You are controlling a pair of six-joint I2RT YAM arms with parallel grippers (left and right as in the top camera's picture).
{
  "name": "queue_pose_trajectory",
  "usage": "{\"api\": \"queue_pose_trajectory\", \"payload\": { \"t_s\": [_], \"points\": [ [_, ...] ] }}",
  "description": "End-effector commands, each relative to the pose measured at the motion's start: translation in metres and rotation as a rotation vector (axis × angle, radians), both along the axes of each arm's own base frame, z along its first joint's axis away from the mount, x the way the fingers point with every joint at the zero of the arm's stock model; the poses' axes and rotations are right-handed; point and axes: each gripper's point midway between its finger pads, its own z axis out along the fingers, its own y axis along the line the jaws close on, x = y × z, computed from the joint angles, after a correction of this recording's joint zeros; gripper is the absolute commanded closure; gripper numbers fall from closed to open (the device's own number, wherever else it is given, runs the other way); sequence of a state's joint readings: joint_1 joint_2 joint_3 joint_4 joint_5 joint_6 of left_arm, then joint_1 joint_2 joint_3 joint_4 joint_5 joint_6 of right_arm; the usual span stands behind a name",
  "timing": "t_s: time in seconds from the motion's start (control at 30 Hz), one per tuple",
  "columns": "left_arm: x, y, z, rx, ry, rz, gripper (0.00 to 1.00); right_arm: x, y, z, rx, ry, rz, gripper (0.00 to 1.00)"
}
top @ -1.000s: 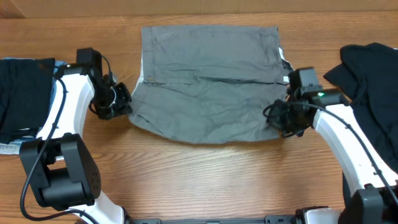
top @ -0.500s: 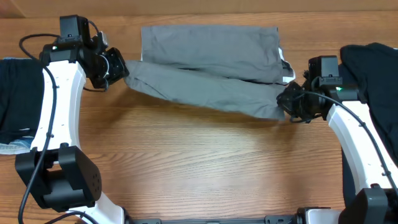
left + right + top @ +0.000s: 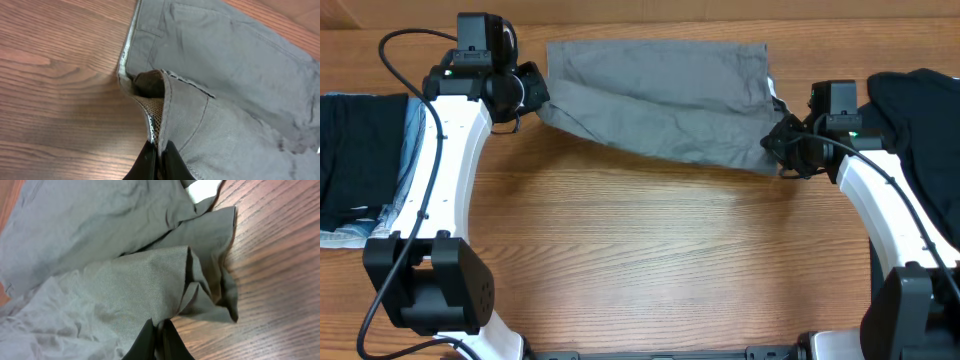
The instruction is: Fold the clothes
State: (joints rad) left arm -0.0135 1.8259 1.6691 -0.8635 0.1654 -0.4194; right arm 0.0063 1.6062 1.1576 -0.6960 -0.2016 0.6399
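The right gripper brings the corner of the shorts outward and down onto the layer by the white patch [image 3: 761, 87] [image 3: 184, 202] next and releases it. The shorts' far layer lies outward of the gripper.
A grey pair of shorts [image 3: 660, 95] lies at the back middle of the wooden table, its near edge lifted and folded back over the rest. My left gripper [image 3: 532, 92] is shut on the shorts' left near corner [image 3: 160, 125], where a mesh lining shows. My right gripper [image 3: 778, 150] is shut on the right near corner [image 3: 165, 300], held low over the table. The fabric hangs slack between the two grippers.
A stack of dark and blue clothes [image 3: 360, 160] lies at the left edge. A pile of black clothes [image 3: 920, 130] lies at the right edge. Bare wooden table [image 3: 650, 260] fills the front half.
Both grippers have carried the shorts' near edge up off the table and toward the back, over the rest of the garment. The left arm swung further back and right.
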Motion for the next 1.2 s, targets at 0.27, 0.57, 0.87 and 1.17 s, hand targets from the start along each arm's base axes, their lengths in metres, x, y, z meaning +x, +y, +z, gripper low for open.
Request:
{"api": "queue_pose_trajectory", "payload": {
  "t_s": [0.27,0.57,0.87,1.17],
  "points": [
    [0.041,0.005,-0.083,0.0,0.085,0.079,0.96,0.044,-0.036,0.013,-0.016,-0.143,-0.121,0.96],
    [0.07,-0.012,-0.026,-0.108,-0.047,0.048,0.96,0.072,-0.034,0.037,0.012,-0.29,-0.119,0.96],
    [0.082,0.006,-0.023,-0.003,-0.107,0.104,0.95,0.102,-0.035,0.018,0.002,-0.355,-0.098,0.96],
    [0.112,-0.014,-0.089,0.012,-0.097,0.059,0.93,0.131,-0.042,0.024,-0.063,-0.485,-0.084,0.96]
  ]
}}
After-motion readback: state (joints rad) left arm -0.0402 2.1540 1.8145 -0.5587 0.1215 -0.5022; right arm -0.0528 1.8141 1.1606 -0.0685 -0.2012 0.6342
